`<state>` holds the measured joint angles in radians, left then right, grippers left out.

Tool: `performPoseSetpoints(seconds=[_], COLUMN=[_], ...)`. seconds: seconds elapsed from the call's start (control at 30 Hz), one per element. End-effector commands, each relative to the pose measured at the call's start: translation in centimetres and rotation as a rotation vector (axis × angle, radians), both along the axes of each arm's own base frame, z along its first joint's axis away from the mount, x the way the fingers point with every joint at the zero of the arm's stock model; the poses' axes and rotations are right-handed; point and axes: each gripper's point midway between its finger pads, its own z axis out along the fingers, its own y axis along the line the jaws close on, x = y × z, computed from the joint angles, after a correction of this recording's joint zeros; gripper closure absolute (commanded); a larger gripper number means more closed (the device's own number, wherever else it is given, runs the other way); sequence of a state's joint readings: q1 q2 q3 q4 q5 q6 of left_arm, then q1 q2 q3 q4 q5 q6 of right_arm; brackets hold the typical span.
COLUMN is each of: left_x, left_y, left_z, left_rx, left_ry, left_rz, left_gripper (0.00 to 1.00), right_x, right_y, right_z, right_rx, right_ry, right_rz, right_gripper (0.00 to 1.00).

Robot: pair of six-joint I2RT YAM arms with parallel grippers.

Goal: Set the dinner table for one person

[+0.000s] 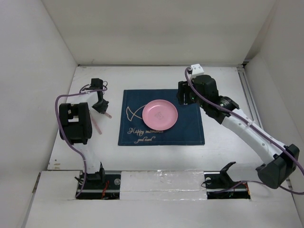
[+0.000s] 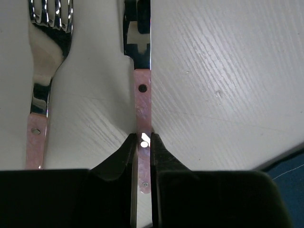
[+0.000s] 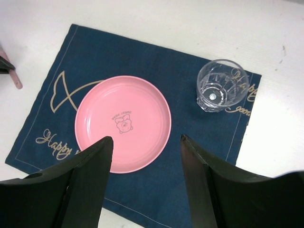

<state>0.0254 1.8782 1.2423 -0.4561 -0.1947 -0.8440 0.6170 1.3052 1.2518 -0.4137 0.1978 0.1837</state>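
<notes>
My left gripper should move up, carry the knife across the plate (image 1: 160, 115) and go down onto the mat's rail-side strip (image 1: 193, 124) to let go, because that strip is bare beside the plate.
The white dinner table (image 1: 156, 78) carries a navy placemat (image 1: 190, 133) with a pink plate (image 1: 160, 115) in its middle. My left gripper (image 1: 100, 107) is left of the mat and is shut on the pink handle of a knife (image 2: 142, 102), its blade pointing away. A fork (image 2: 47, 52) with a pink handle lies just left of the knife on the table. My right gripper (image 3: 145, 142) is open and empty, high above the plate's (image 3: 123, 121) near edge. A clear glass (image 3: 222, 85) stands upright on the mat's (image 3: 142, 57) corner, hidden under the right arm in the top view.
White walls close in the table at the back and both sides. A metal rail (image 1: 247, 95) runs along the right edge of the table. The fork's handle (image 1: 97, 126) lies between the left arm and the mat.
</notes>
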Motion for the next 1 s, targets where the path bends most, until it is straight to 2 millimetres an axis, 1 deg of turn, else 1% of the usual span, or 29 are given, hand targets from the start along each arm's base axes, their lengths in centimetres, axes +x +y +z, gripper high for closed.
performPoseSetpoints(seconds=[0.0, 0.03, 0.07, 0.1, 0.2, 0.23, 0.27, 0.3, 0.33, 0.37, 0.4, 0.43, 0.47, 0.5, 0.53, 0.57, 0.6, 0.63, 0.67, 0.7, 0.73, 0.77, 0.8, 0.83, 0.9, 0.93, 0.97], left_x=[-0.2, 0.2, 0.6, 1.8, 2.5, 3.1, 3.0, 2.9, 2.7, 2.2, 1.7, 1.3, -0.1, -1.0, -1.8, -3.7, -4.6, -5.3, -6.1, -7.8, -8.4, -8.9, -9.9, -10.4, -11.0, -11.6, -12.0], left_y=[-1.1, -1.6, -1.8, -2.4, -3.7, -5.5, -6.5, -7.7, -10.7, -12.3, -14.2, -16.0, -19.6, -21.6, -23.3, -26.5, -28.0, -29.2, -30.3, -32.6, -33.8, -34.6, -36.6, -37.7, -39.7, -41.4, -42.3], left_z=[-0.8, 0.1, 1.3, 4.1, 8.7, 11.7, 13.0, 14.1, 16.0, 16.6, 17.0, 17.2, 17.7, 17.7, 17.7, 17.4, 16.9, 17.2, 16.1, 16.3, 15.8, 15.8, 15.6, 15.6, 15.4, 14.9, 14.6], left_rx=[-0.020, -0.016, -0.003, 0.018, 0.059, 0.060, 0.061, 0.056, 0.034, 0.026, 0.002, -0.008, -0.040, -0.065, -0.085, -0.105, -0.119, -0.123, -0.132, -0.157, -0.167, -0.171, -0.191, -0.201, -0.221, -0.240, -0.248], left_ry=[0.019, 0.002, -0.020, -0.095, -0.192, -0.273, -0.294, -0.315, -0.362, -0.372, -0.383, -0.395, -0.409, -0.409, -0.414, -0.407, -0.395, -0.410, -0.383, -0.390, -0.386, -0.389, -0.389, -0.397, -0.401, -0.390, -0.380], left_rz=[-0.041, -0.064, -0.069, -0.098, -0.149, -0.186, -0.218, -0.245, -0.322, -0.362, -0.397, -0.439, -0.510, -0.546, -0.557, -0.619, -0.645, -0.659, -0.648, -0.698, -0.718, -0.723, -0.754, -0.774, -0.797, -0.830, -0.846], left_gripper=[1.00, 1.00, 1.00, 1.00, 1.00, 1.00, 1.00, 1.00, 1.00, 1.00, 1.00, 1.00, 1.00, 1.00, 1.00, 1.00, 1.00, 1.00, 1.00, 1.00, 1.00, 1.00, 1.00, 1.00, 1.00, 1.00, 1.00], right_x=[-0.7, -1.0, -1.3, -1.5, -2.6, -2.8, -3.4, -3.9, -4.0, -4.4, -5.0, -5.2, -5.6, -5.9, -6.2, -6.3, -6.6, -7.0, -7.4, -7.7, -8.0, -8.4, -8.5, -8.5, -8.7, -8.7, -8.7], right_y=[-0.9, -1.2, -1.6, -1.9, -3.1, -3.7, -4.8, -5.1, -5.9, -6.5, -7.6, -8.2, -8.4, -9.3, -10.3, -11.1, -11.9, -12.4, -12.8, -12.9, -13.1, -13.3, -13.2, -13.5, -13.5, -13.5, -13.4], right_z=[3.6, 4.3, 4.1, 4.3, 5.3, 5.7, 6.2, 6.7, 7.0, 7.4, 8.0, 8.2, 8.3, 8.6, 9.7, 10.0, 9.9, 11.1, 11.6, 11.8, 12.3, 12.6, 13.0, 12.8, 13.1, 13.1, 13.1], right_rx=[0.043, 0.054, 0.045, 0.043, 0.052, 0.057, 0.056, 0.063, 0.069, 0.073, 0.081, 0.072, 0.065, 0.056, 0.049, 0.034, 0.015, 0.025, 0.029, 0.034, 0.040, 0.050, 0.058, 0.051, 0.053, 0.053, 0.056], right_ry=[-0.078, -0.094, -0.090, -0.093, -0.106, -0.113, -0.128, -0.138, -0.147, -0.155, -0.169, -0.177, -0.181, -0.178, -0.199, -0.201, -0.185, -0.207, -0.217, -0.225, -0.234, -0.246, -0.252, -0.245, -0.247, -0.247, -0.246], right_rz=[-0.033, -0.034, -0.045, -0.053, -0.063, -0.072, -0.082, -0.082, -0.099, -0.110, -0.129, -0.135, -0.132, -0.157, -0.180, -0.214, -0.238, -0.251, -0.260, -0.260, -0.261, -0.261, -0.253, -0.262, -0.262, -0.262, -0.252], right_gripper=[0.36, 0.36, 0.36, 0.36, 0.36, 0.36, 0.36, 0.36, 0.36, 0.36, 0.36, 0.36, 0.36, 0.36, 0.36, 0.36, 0.36, 0.36, 0.36, 0.36, 0.36, 0.36, 0.36, 0.36, 0.36, 0.36, 0.36])
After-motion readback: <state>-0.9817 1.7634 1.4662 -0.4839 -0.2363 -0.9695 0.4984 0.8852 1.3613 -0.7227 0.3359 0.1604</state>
